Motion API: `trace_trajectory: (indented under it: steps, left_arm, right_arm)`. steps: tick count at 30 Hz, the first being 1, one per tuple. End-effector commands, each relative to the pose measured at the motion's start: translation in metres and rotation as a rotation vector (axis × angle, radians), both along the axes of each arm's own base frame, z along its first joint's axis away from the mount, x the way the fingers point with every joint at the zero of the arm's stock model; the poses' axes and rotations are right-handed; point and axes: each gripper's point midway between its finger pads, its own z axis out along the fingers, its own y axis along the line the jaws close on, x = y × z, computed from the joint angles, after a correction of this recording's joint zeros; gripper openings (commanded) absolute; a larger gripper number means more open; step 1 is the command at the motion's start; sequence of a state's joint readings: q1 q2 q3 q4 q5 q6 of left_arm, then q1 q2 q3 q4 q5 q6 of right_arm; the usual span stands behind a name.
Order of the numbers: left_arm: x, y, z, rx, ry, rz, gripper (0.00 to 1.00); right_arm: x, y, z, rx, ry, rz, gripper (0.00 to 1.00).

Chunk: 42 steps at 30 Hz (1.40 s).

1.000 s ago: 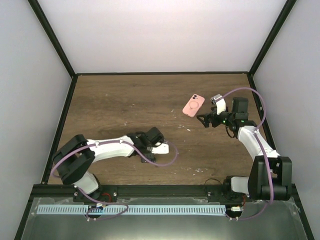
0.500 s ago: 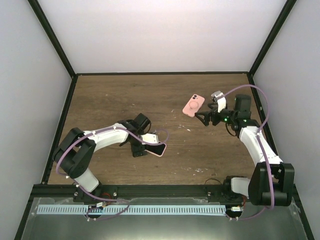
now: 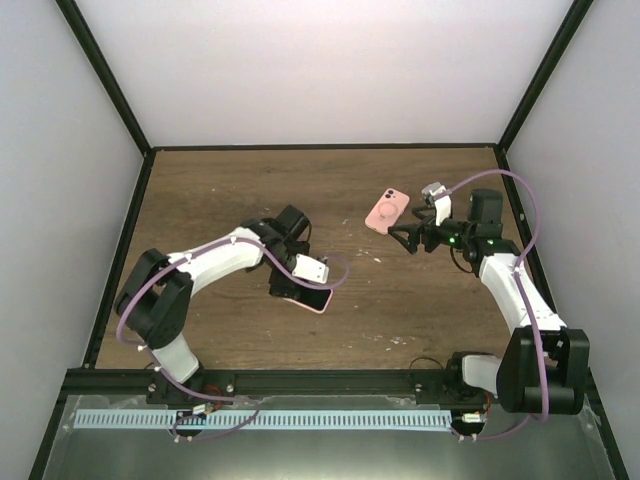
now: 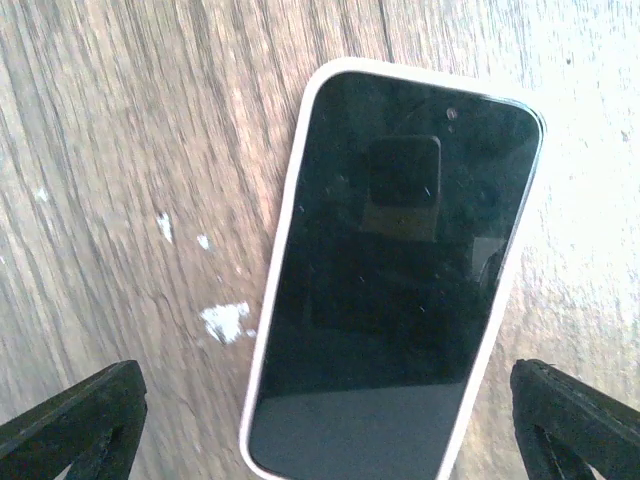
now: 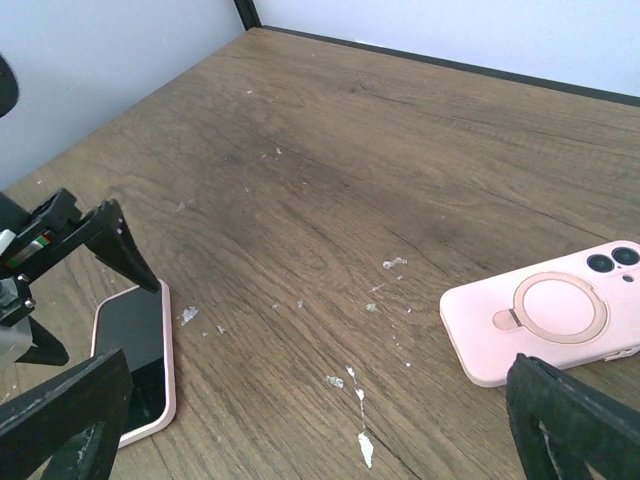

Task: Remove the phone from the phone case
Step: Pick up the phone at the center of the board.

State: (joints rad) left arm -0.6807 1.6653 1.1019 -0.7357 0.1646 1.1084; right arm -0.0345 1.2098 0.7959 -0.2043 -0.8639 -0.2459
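Note:
My left gripper lowers over the phone (image 3: 309, 295) (image 4: 386, 290) and turns slightly next.
A phone (image 3: 310, 298) with a dark screen and a thin pale pink rim lies flat, screen up, on the wooden table (image 3: 220, 200). It fills the left wrist view as the phone (image 4: 395, 270). My left gripper (image 3: 288, 288) hovers over its near end, open, its fingertips (image 4: 75, 420) standing wide to either side. A pink phone case (image 3: 386, 211) lies back up, with a ring and camera openings; I cannot tell what is inside it. My right gripper (image 3: 405, 240) is open, just right of the case (image 5: 545, 325) and apart from it.
White flecks (image 5: 360, 445) mark the wood between the phone (image 5: 135, 365) and the case. Black frame posts and pale walls close in the table on three sides. The left gripper's fingers (image 5: 120, 245) show above the phone in the right wrist view.
The left arm has swung back and turned, uncovering the phone, which now lies in plain sight. The right gripper edged slightly towards the pink case. The case has not moved.

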Motion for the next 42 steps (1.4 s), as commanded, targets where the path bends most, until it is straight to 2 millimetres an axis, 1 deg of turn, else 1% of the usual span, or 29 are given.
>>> trace_trajectory:
  steps: [1, 4, 7, 11, 15, 19, 24, 25, 28, 30, 32, 34, 36, 38, 40, 42]
  left_arm:
    - [-0.013, -0.009, -0.004, 0.001, 0.109, -0.161, 1.0]
    - [-0.018, -0.012, -0.006, 0.016, 0.186, -0.177, 1.0]
    - [-0.02, -0.01, -0.014, 0.041, 0.229, -0.178, 1.0]
    - [-0.025, -0.009, -0.025, 0.057, 0.267, -0.171, 1.0]
    - [-0.02, -0.005, -0.042, 0.077, 0.243, -0.141, 1.0]
    - [-0.022, -0.005, -0.048, 0.072, 0.244, -0.126, 1.0]
    - [-0.018, -0.001, -0.06, 0.098, 0.185, -0.134, 1.0]
    - [-0.018, -0.002, -0.06, 0.098, 0.178, -0.137, 0.98]
    - [-0.016, -0.006, -0.058, 0.087, 0.169, -0.129, 0.85]
    - [-0.015, -0.01, -0.052, 0.063, 0.163, -0.117, 0.76]
    - [-0.012, -0.015, -0.041, 0.027, 0.149, -0.082, 0.65]
    - [-0.012, -0.022, -0.023, -0.041, 0.147, -0.045, 0.57]
    - [-0.015, -0.027, 0.0, -0.135, 0.172, -0.016, 0.54]
    - [-0.019, -0.031, 0.024, -0.225, 0.191, 0.01, 0.53]
    - [-0.02, -0.032, 0.042, -0.286, 0.198, 0.041, 0.51]
    - [-0.017, -0.034, 0.059, -0.347, 0.179, 0.083, 0.49]
  right_arm:
    - [-0.003, -0.001, 0.006, -0.001, -0.008, 0.006, 1.0]
    - [-0.002, -0.003, 0.009, -0.026, -0.022, 0.002, 1.0]
    - [0.003, -0.007, 0.013, -0.064, -0.041, -0.018, 1.0]
    - [0.001, -0.007, 0.012, -0.069, -0.043, -0.014, 1.0]
    - [-0.001, -0.006, 0.007, -0.063, -0.03, -0.008, 1.0]
    - [0.001, -0.007, 0.007, -0.073, -0.04, -0.012, 1.0]
    - [0.006, -0.007, 0.012, -0.077, -0.059, -0.002, 1.0]
    - [0.007, -0.006, 0.011, -0.073, -0.055, 0.004, 1.0]
    - [0.009, -0.005, 0.011, -0.073, -0.059, 0.017, 1.0]
    - [0.011, -0.005, 0.012, -0.085, -0.076, 0.019, 1.0]
    - [0.014, -0.006, 0.015, -0.099, -0.09, 0.017, 1.0]
    - [0.011, -0.005, 0.02, -0.1, -0.095, 0.039, 1.0]
    - [0.002, 0.003, 0.028, -0.095, -0.142, 0.106, 1.0]
    - [-0.012, 0.011, 0.039, -0.105, -0.241, 0.205, 1.0]
    - [-0.023, 0.019, 0.047, -0.123, -0.33, 0.289, 1.0]
    - [-0.017, 0.025, 0.05, -0.161, -0.343, 0.312, 1.0]
